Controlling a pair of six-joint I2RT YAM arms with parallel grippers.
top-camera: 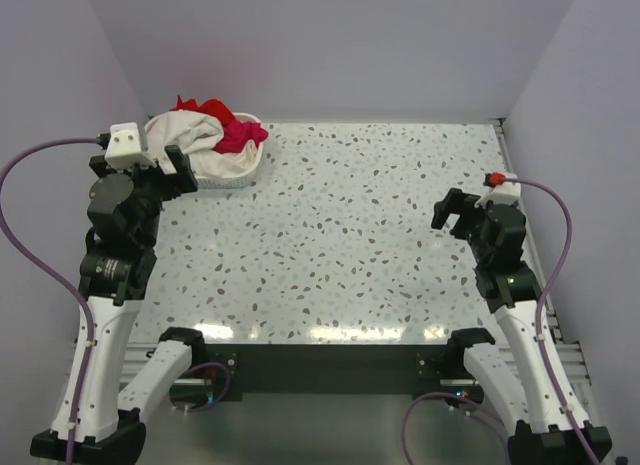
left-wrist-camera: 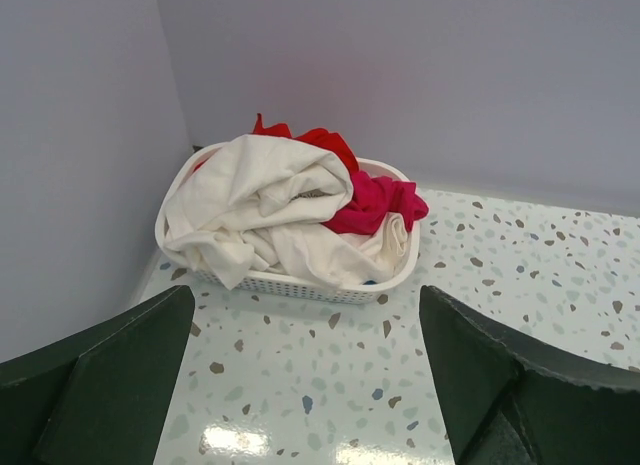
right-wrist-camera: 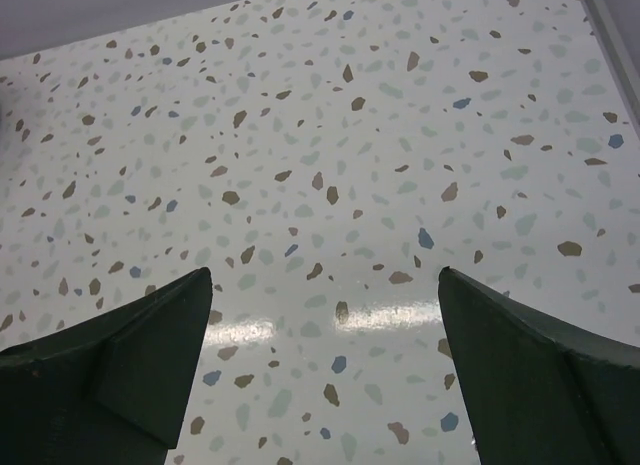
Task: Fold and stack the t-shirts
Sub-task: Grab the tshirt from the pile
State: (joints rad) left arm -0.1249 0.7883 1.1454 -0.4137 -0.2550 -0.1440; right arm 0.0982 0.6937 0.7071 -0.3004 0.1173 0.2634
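Observation:
I should next lower my left gripper outward onto the near folds of the white tee, because the tee is on top of the pile, below the open fingers and farther outward.
The t-shirts lie crumpled in a white slatted basket at the table's far left. A white tee lies on top, a red one behind it, a magenta-pink one to its right. The left wrist view shows the white tee, the red tee, the pink tee and a speck of blue low in the basket. My left gripper is open and empty, just in front of the basket. My right gripper is open and empty above the table's right side.
The speckled terrazzo table is walled on the left, back and right. The basket sits in the far left corner. The table's right edge shows in the right wrist view.

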